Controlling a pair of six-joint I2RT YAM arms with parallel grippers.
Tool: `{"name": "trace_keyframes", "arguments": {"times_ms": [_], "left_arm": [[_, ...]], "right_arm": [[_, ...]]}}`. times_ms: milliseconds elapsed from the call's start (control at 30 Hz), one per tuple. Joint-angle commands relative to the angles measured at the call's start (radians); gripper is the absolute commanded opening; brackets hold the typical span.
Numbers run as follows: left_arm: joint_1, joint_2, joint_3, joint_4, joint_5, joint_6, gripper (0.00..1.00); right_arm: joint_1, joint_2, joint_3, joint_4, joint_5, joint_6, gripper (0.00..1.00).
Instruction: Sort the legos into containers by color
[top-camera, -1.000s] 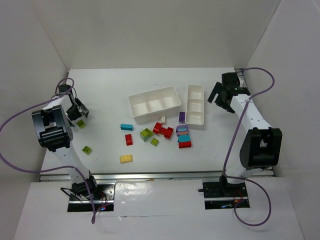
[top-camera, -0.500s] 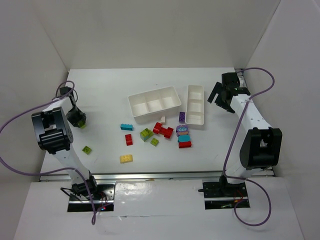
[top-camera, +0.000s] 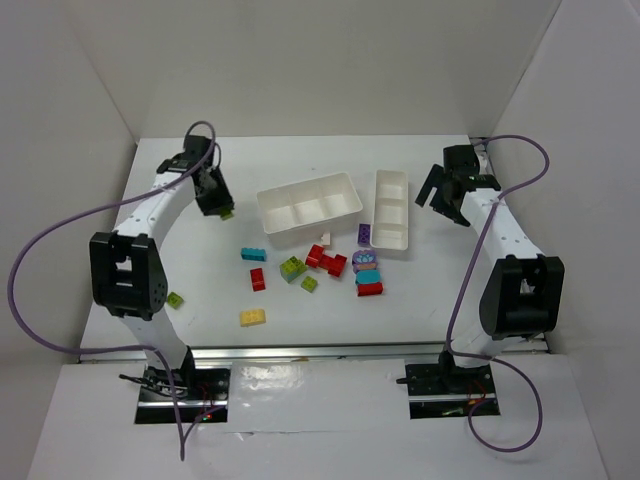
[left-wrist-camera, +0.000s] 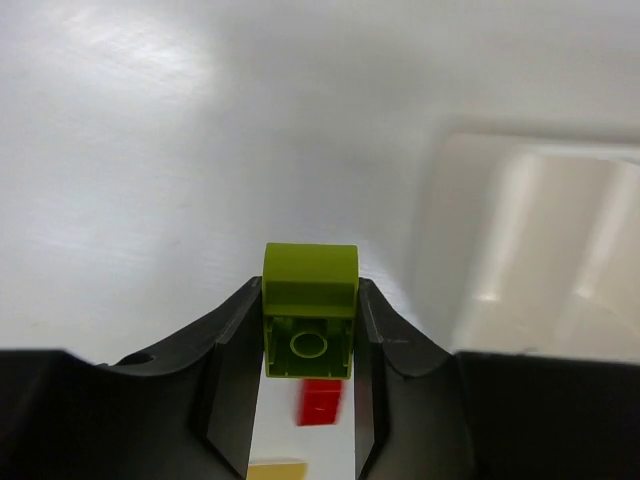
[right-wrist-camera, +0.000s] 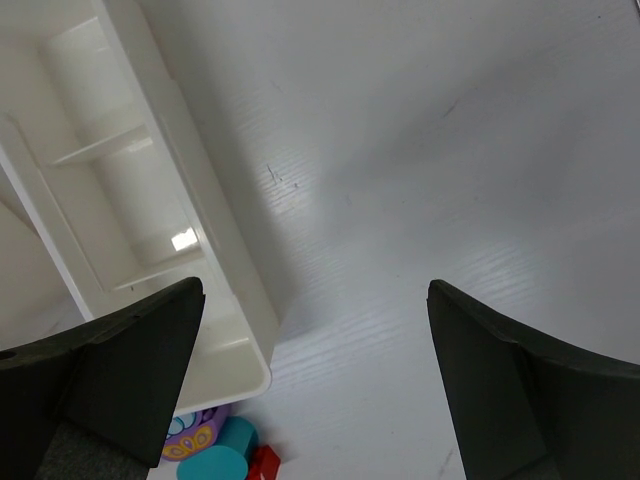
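Note:
I will carry the lime green lego (top-camera: 227, 212) to the right in the top view next with my left gripper, over the closest end of the empty wider container.
My left gripper (top-camera: 218, 200) hangs just left of the wider container (top-camera: 300, 229), shut on a lime green lego (top-camera: 227, 212). In the left wrist view that lego (left-wrist-camera: 310, 300) sits clamped between both fingers of the left gripper (left-wrist-camera: 310, 345), and the wider container (left-wrist-camera: 540, 240) lies to the right. My right gripper (top-camera: 443, 203) stands open and empty right of the narrower container (top-camera: 376, 218); the right wrist view shows the right gripper (right-wrist-camera: 315, 380) beside that container (right-wrist-camera: 215, 260). Loose legos lie in front of the containers: teal (top-camera: 253, 254), red (top-camera: 258, 279), yellow (top-camera: 252, 317), green (top-camera: 292, 267), purple (top-camera: 364, 234).
One more green brick (top-camera: 174, 299) lies near the left arm's base link. A red, teal and purple cluster (top-camera: 368, 276) sits by the narrower container's near end. White walls close in the table on three sides. Purple cables (top-camera: 60, 230) loop off both arms.
My left gripper shut on the green lego at the table's left edge. It then swung with the lego towards the back centre, up to the wider container. The right arm stayed still.

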Motion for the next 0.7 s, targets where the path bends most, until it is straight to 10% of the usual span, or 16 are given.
{"name": "trace_keyframes", "arguments": {"times_ms": [0,400,567,667], "left_arm": [[-0.124,-0.056,0.133,-0.037,0.07,0.018,0.06],[-0.291,0.18,0.4,-0.1,-0.012,0.032,0.19],[-0.301,0.198,0.403,-0.1,-0.028,0.031,0.77],[-0.301,0.198,0.403,-0.1,-0.019,0.041,0.94]], "right_arm": [[-0.002,-0.029,0.04,-0.016,0.022,-0.007,1.0],[-0.002,-0.06,0.091,-0.067,0.054,-0.007,1.0],[-0.002,-0.071,0.1,-0.076,0.074,-0.007,1.0],[-0.002,-0.071,0.1,-0.076,0.074,-0.007,1.0]]}}
